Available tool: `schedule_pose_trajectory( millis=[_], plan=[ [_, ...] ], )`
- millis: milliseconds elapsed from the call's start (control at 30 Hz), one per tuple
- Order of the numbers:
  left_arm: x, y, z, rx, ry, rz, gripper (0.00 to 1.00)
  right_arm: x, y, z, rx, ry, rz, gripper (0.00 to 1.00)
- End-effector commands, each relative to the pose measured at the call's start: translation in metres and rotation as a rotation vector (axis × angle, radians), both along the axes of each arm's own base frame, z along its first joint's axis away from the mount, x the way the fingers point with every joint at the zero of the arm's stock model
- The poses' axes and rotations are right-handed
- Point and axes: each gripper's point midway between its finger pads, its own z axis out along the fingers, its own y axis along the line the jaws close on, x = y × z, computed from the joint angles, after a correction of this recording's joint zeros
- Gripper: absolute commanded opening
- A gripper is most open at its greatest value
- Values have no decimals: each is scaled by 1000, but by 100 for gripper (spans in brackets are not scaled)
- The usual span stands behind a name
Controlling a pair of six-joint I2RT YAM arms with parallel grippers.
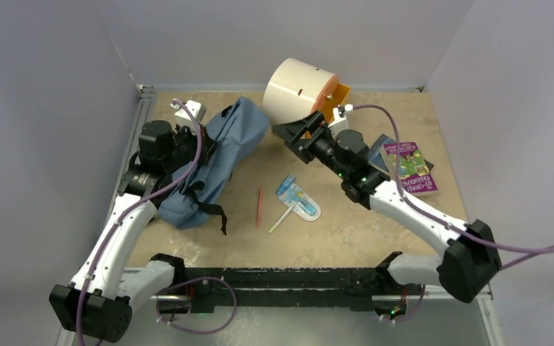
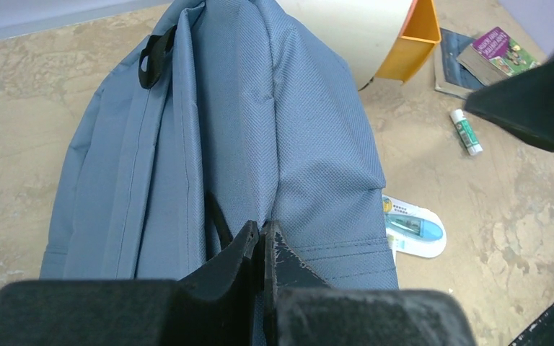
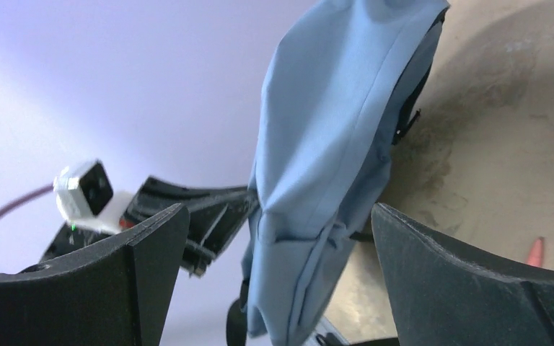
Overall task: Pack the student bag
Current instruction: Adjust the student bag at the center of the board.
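Note:
My left gripper pinches the bag's middle while the bag's end is free, so my right gripper will next move across to the bag's fold (image 1: pixel 250 125) (image 3: pixel 368 79) beside the cabinet.
The student bag (image 1: pixel 220 155), slate-blue with black straps, is held up by my left gripper at the left of the table. My left gripper (image 1: pixel 198 148) sits on its middle. In the left wrist view the jaws (image 2: pixel 263 231) are shut, tips pinched on a crease of the bag's fabric (image 2: pixel 288 130). My right gripper (image 1: pixel 292 133) hangs open to the right of the bag's top end, pointing at it. The right wrist view shows the bag (image 3: pixel 332 144) between and beyond the wide-open fingers (image 3: pixel 144 267), with nothing held. Loose on the table are a red pencil (image 1: pixel 259 207), a blue blister pack (image 1: pixel 299 200) and a pale pen (image 1: pixel 280 220).
A cream cylindrical cabinet (image 1: pixel 299 86) with an orange drawer (image 1: pixel 337 97) stands at the back, just behind the right gripper. Books (image 1: pixel 410 166) lie at the right. A glue stick (image 2: pixel 466 131) lies near the drawer. Walls enclose the table's back and sides.

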Motion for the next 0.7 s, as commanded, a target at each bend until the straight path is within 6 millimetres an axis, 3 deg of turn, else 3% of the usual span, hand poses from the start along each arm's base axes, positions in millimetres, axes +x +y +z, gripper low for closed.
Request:
schedule_pose_trajectory(
  millis=[0, 200, 300, 433, 567, 667],
  plan=[
    [-8, -10, 49, -70, -174, -64, 0, 24, 9, 39, 230, 20, -57, 99],
    [-19, -12, 52, -78, -188, -90, 0, 48, 32, 11, 257, 105, -44, 99],
    [-23, -13, 55, -82, -193, -101, 0, 52, 56, -1, 245, 142, 38, 99],
    [-28, -15, 56, -89, -198, -121, 0, 58, 77, 1, 265, 127, 102, 94],
    [-29, -15, 54, -88, -194, -120, 0, 59, 90, 6, 273, 88, 158, 78],
    [-28, -11, 57, -85, -203, -93, 0, 61, 96, 11, 271, 50, 182, 53]
  ],
)
